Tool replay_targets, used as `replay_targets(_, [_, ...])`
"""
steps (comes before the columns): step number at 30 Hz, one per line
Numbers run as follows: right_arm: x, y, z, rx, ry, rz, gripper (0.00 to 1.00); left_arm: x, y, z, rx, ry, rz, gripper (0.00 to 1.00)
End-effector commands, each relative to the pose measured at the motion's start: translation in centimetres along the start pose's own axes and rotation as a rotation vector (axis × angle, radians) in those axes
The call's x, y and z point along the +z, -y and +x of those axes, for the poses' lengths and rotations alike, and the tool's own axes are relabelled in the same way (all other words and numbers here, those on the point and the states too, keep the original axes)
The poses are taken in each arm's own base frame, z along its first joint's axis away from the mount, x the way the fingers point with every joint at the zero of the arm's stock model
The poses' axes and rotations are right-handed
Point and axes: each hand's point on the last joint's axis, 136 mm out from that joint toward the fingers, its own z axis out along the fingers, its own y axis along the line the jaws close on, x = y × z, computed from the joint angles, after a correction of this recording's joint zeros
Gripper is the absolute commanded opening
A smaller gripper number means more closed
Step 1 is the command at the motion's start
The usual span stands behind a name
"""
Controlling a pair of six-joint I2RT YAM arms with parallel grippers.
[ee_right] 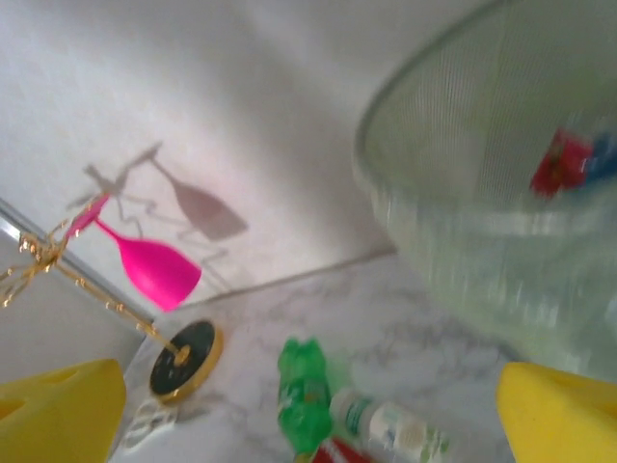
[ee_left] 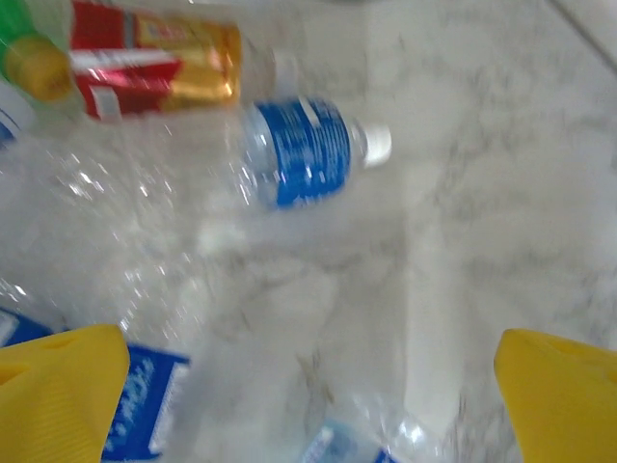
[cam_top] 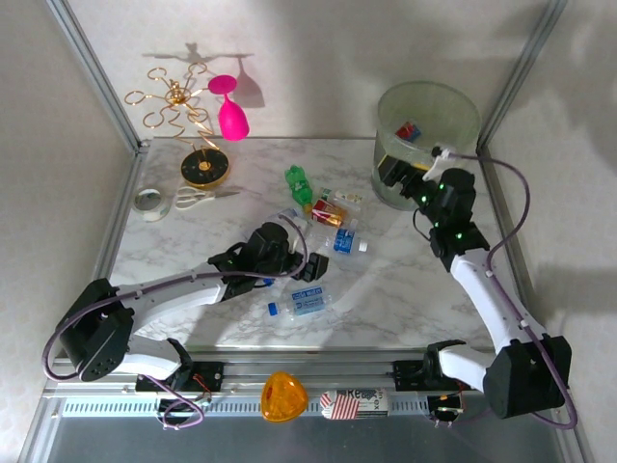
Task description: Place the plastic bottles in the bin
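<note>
The nearest clear bottle lies apart from the other bottles, so my left gripper should next move back and go down over the blue label of the nearest clear bottle (cam_top: 308,300) (ee_left: 339,446).
Several plastic bottles lie mid-table: a green one (cam_top: 299,183), a red-labelled one (cam_top: 328,212), and blue-labelled clear ones (cam_top: 344,239) (cam_top: 307,302). My left gripper (cam_top: 307,262) hangs open over them. From its wrist I see the blue-labelled bottle (ee_left: 304,152) and the red-labelled bottle (ee_left: 154,60) ahead. More clear bottles lie low between the yellow fingertips (ee_left: 58,386). The bin (cam_top: 429,135) stands at the back right with a red-and-blue bottle (cam_top: 409,131) inside. My right gripper (cam_top: 403,177) is open and empty at the bin's near-left side. Its wrist view shows the bin (ee_right: 463,193) and the green bottle (ee_right: 304,391).
A pink wine glass (cam_top: 231,111) hangs on a gold wire rack (cam_top: 178,106) at the back left. Scissors (cam_top: 198,198) and a tape roll (cam_top: 147,201) lie beside the rack's base. Metal frame posts stand at both back corners.
</note>
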Motion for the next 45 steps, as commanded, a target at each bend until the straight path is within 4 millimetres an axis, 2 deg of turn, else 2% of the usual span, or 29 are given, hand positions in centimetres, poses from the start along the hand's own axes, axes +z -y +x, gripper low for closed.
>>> replay_targets(1, [-0.7, -1.9, 1.5, 0.085, 0.001, -0.092, 0.99, -0.9, 1.2, 1.6, 0.074, -0.086, 0.003, 0.97])
replay_targets(6, [-0.4, -1.6, 6.2, 0.14, -0.098, -0.081, 0.99, -0.5, 1.7, 5.4, 0.107, -0.217, 0.001, 0.97])
replay_targets(10, [0.0, -1.3, 8.0, 0.146, -0.156, -0.066, 0.99, -0.3, 0.8, 7.9, 0.107, -0.291, -0.039, 0.98])
replay_targets(19, [1.1, -1.9, 7.8, 0.148, -0.163, -0.082, 0.99, 0.9, 0.3, 11.7, 0.149, -0.414, -0.088, 0.98])
replay_targets(26, [1.8, -2.2, 9.2, 0.162, -0.207, -0.092, 0.99, 1.7, -1.2, 14.0, 0.2, -0.499, -0.179, 0.98])
replay_targets(30, [2.1, -2.2, 9.5, 0.162, -0.219, -0.088, 0.99, 1.8, -1.8, 15.1, 0.226, -0.533, -0.202, 0.91])
replay_targets(34, [2.3, -2.3, 9.3, 0.156, -0.215, -0.089, 0.99, 1.9, -1.6, 15.2, 0.225, -0.537, -0.19, 0.78])
replay_targets(38, [2.6, -2.5, 9.3, 0.147, -0.222, -0.095, 0.99, 2.2, -0.7, 13.9, 0.211, -0.496, -0.161, 0.65])
replay_targets(42, [2.7, -2.8, 9.1, 0.13, -0.225, -0.105, 0.99, 2.2, 0.3, 11.1, 0.187, -0.401, -0.147, 0.57])
replay_targets(45, [2.6, -3.3, 8.5, 0.112, -0.218, -0.117, 0.99, 2.0, 0.7, 7.8, 0.14, -0.287, -0.137, 0.53])
